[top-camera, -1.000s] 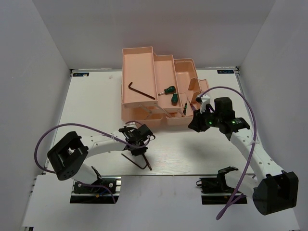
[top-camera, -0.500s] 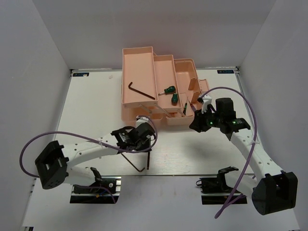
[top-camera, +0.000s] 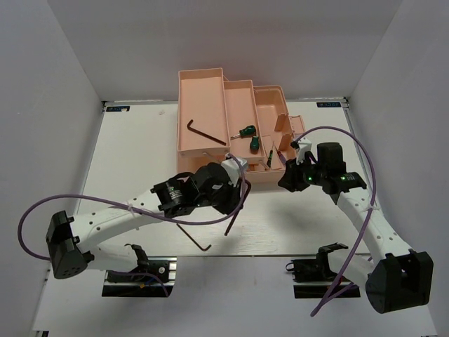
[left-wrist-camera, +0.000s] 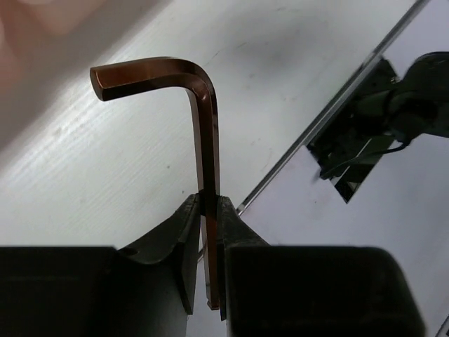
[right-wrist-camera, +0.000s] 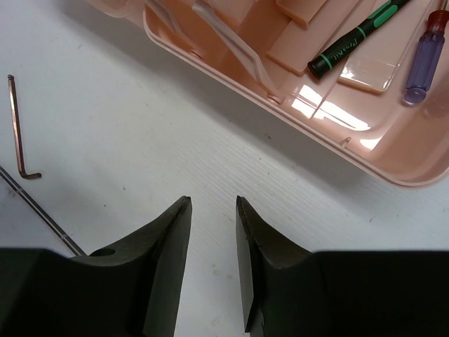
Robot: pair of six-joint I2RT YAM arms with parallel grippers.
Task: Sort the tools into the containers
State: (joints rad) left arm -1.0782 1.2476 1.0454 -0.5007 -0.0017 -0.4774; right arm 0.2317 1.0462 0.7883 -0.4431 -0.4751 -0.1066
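The dark brown hex key should be released over the toolbox's upper tray next, after my left gripper lifts outward to there, because another hex key is already in it.
My left gripper is shut on the long shank of a brown L-shaped hex key, held above the table just in front of the pink toolbox. Another hex key lies in the toolbox's upper left tray. Two green-handled screwdrivers lie in the middle tray. A dark-handled precision screwdriver and a blue-handled one rest in the low right tray. My right gripper hangs open over bare table beside that tray.
A thin hex key lies on the table near its front edge. White walls enclose the table on three sides. Purple cables loop from both arms. The toolbox's tiers step down from left to right.
The left arm has lifted its hex key off the table and swung right and forward, up to the toolbox's front. The right gripper has barely moved.
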